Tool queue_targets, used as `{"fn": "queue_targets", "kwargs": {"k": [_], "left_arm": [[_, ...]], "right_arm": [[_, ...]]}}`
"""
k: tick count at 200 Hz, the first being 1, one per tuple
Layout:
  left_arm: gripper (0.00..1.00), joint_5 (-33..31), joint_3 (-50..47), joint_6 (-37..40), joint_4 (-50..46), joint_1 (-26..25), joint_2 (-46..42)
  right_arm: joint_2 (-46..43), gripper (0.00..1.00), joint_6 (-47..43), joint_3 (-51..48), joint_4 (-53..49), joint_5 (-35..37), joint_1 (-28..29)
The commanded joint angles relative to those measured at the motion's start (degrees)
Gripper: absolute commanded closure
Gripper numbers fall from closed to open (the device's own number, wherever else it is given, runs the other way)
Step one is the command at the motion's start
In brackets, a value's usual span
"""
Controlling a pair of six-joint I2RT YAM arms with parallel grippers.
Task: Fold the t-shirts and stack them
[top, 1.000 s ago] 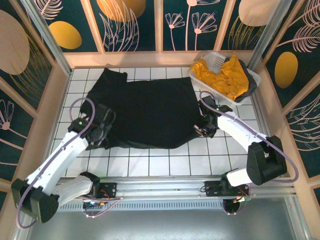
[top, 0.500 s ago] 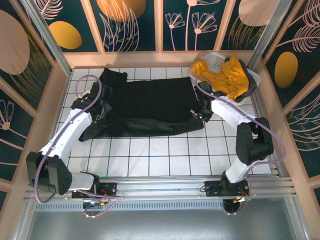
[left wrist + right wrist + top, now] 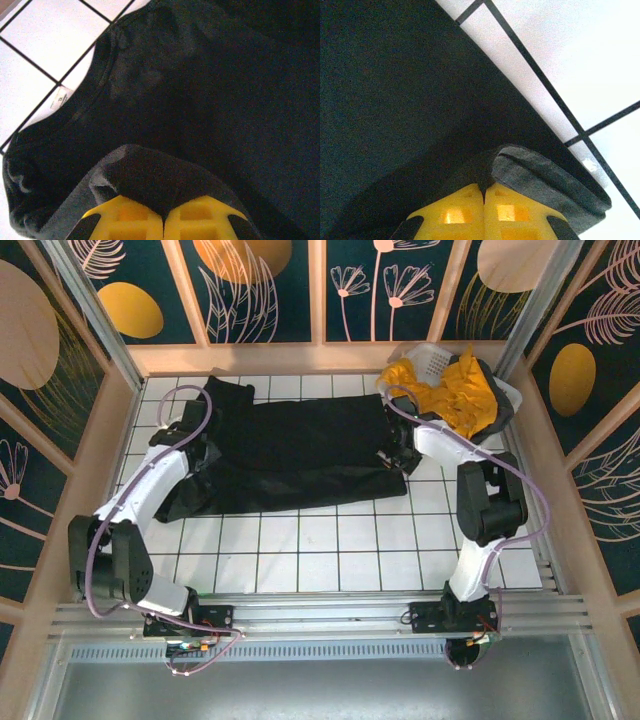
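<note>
The body of the shirt is spread out beneath, so next my left gripper will move slightly outward over the black t-shirt (image 3: pixel 295 455) beside the collar and open to release the fold.
A large black t-shirt (image 3: pixel 295 455) lies across the white tiled table, its near half folded over toward the back. My left gripper (image 3: pixel 197 443) is shut on a fold of the black t-shirt (image 3: pixel 150 170) at its left end, close to the collar and white neck label (image 3: pixel 61 98). My right gripper (image 3: pixel 398 450) is shut on the shirt's right edge (image 3: pixel 540 175), where a lifted hem curls over the yellow fingers (image 3: pixel 510 210). Mustard-yellow t-shirts (image 3: pixel 450 395) are heaped in the basket at the back right.
The white lattice basket (image 3: pixel 432 360) stands in the back right corner, just behind my right arm. Wooden walls enclose the table on three sides. Bare white tiles (image 3: pixel 330 550) stretch between the shirt and the arm bases.
Both grippers have carried the shirt's near edge away from the bases toward the back, folding it over itself. The bare strip of tiles in front has grown.
</note>
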Motion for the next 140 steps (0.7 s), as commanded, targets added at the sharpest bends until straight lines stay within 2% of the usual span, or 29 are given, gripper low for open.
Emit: {"fn": "queue_targets", "kwargs": {"k": [1,56,60,70,81,87,94,103,127,140], "left_arm": [[1.00,-2.02,2.65,4.65,2.65,0.72,3.04],[1.00,-3.41,9.62,13.65,5.68,2.98,11.36],[0.97,-3.83,10.40,14.46,5.30,3.05,11.71],[0.83,-5.13,12.31,15.90,3.99,3.32,14.07],[0.42,-5.58,13.29,16.47,2.57,3.85,14.64],[0.32,-5.55,13.43,15.92,1.65,4.37,14.30],[0.26,-5.01,13.27,14.80,0.55,4.94,13.31],[0.25,-3.95,12.36,13.05,-0.93,5.60,11.56],[0.26,0.46,6.66,7.50,-4.13,7.47,3.94],[0.30,6.45,1.67,4.38,-4.13,9.68,0.29]], "right_arm": [[2.25,1.00,-0.79,3.05,-0.28,1.53,-0.59],[6.42,1.00,-1.99,6.81,-0.52,1.19,-2.16],[6.50,1.00,-2.27,7.10,-0.57,1.05,-2.26],[6.06,0.78,-3.05,7.74,-0.74,1.53,-2.28],[4.74,0.58,-3.83,7.79,-0.64,2.44,-2.34],[3.70,0.52,-4.40,7.56,-0.54,2.85,-2.35],[2.46,0.48,-5.17,7.05,-0.53,3.26,-2.29],[0.50,0.46,-6.16,5.81,-0.36,3.61,-2.25],[-5.04,0.45,-8.50,-0.10,1.77,2.24,-1.59],[-7.36,0.48,-9.63,-4.02,3.72,1.00,-1.18]]}}
